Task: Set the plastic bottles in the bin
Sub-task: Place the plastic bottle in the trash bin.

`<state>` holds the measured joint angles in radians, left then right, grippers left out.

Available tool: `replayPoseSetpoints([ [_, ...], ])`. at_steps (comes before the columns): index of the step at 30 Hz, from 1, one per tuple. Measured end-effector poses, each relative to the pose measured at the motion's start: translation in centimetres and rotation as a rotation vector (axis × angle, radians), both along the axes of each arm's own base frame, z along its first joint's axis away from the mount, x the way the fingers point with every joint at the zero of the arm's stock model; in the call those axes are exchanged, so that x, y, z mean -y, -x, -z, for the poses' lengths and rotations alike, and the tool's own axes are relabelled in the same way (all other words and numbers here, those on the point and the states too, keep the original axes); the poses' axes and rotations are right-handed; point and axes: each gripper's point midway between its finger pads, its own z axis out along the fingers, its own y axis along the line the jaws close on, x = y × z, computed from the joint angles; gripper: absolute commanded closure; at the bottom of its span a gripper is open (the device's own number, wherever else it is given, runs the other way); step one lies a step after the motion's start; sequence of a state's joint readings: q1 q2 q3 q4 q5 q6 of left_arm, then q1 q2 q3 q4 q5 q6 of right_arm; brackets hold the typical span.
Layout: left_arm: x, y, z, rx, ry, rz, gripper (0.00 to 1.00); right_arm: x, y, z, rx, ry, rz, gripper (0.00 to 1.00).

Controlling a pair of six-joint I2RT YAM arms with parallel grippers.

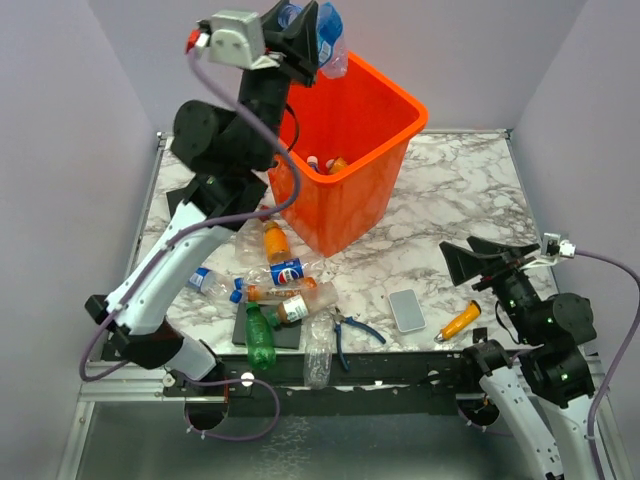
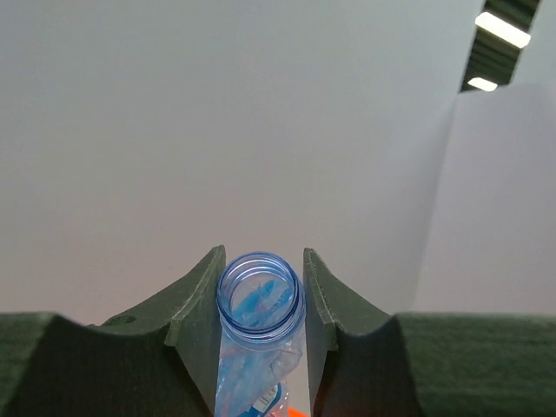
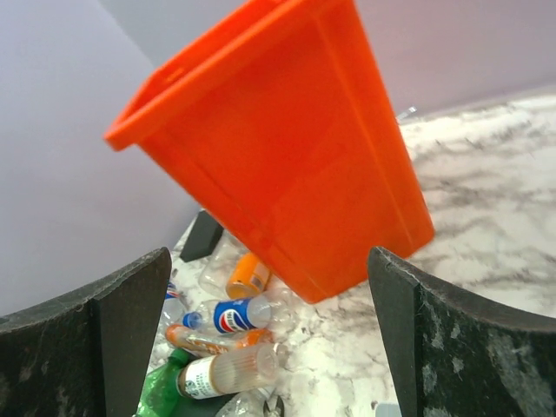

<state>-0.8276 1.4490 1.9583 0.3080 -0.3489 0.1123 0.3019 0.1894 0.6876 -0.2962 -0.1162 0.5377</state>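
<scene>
The bottle is still high over the bin's rim, so next my left gripper must tip, go down into the bin's opening (image 1: pixel 346 116) below it and release.
My left gripper (image 1: pixel 305 38) is raised above the near-left rim of the orange bin (image 1: pixel 370 170) and is shut on a clear blue-tinted plastic bottle (image 1: pixel 331 42). In the left wrist view the bottle's open neck (image 2: pixel 259 300) sits between the two fingers of that gripper (image 2: pixel 261 258). Several plastic bottles lie on the table left of the bin: an orange one (image 1: pixel 275 242), a blue-labelled one (image 1: pixel 285 272), a green one (image 1: pixel 260 336) and a crushed clear one (image 1: pixel 318 350). Bottles (image 1: pixel 325 163) lie inside the bin. My right gripper (image 1: pixel 490 262) is open and empty at the right, facing the bin (image 3: pixel 287 156) and the blue-labelled bottle (image 3: pixel 230 315).
A grey phone-like slab (image 1: pixel 407 310), an orange-handled tool (image 1: pixel 458 322) and blue-handled pliers (image 1: pixel 352 333) lie near the front edge. A black mat (image 1: pixel 285 337) lies under the green bottle. The bin stands upright on the marble tabletop (image 1: pixel 470 190).
</scene>
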Motion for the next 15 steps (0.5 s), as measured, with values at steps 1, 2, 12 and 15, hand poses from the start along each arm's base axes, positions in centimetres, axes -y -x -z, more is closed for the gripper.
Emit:
replayPoseSetpoints([
  [1,0.1,-1.2,0.5,-0.010,-0.020,-0.030,1.00,0.2,-0.4,0.7,-0.028,-0.006,0.016,0.03],
  [2,0.4,-2.7,1.3,-0.027,-0.047,-0.063,1.00,0.3,-0.6,1.4,-0.052,-0.008,0.028,0.03],
  [12,5.0,-13.1,15.5,-0.327,-0.393,-0.211,1.00,0.6,-1.5,4.5,-0.163,-0.018,0.060,0.03],
  [15,5.4,-13.7,18.3,-0.381,-0.449,-0.220,1.00,0.7,-1.6,4.8,-0.175,-0.013,0.070,0.03],
])
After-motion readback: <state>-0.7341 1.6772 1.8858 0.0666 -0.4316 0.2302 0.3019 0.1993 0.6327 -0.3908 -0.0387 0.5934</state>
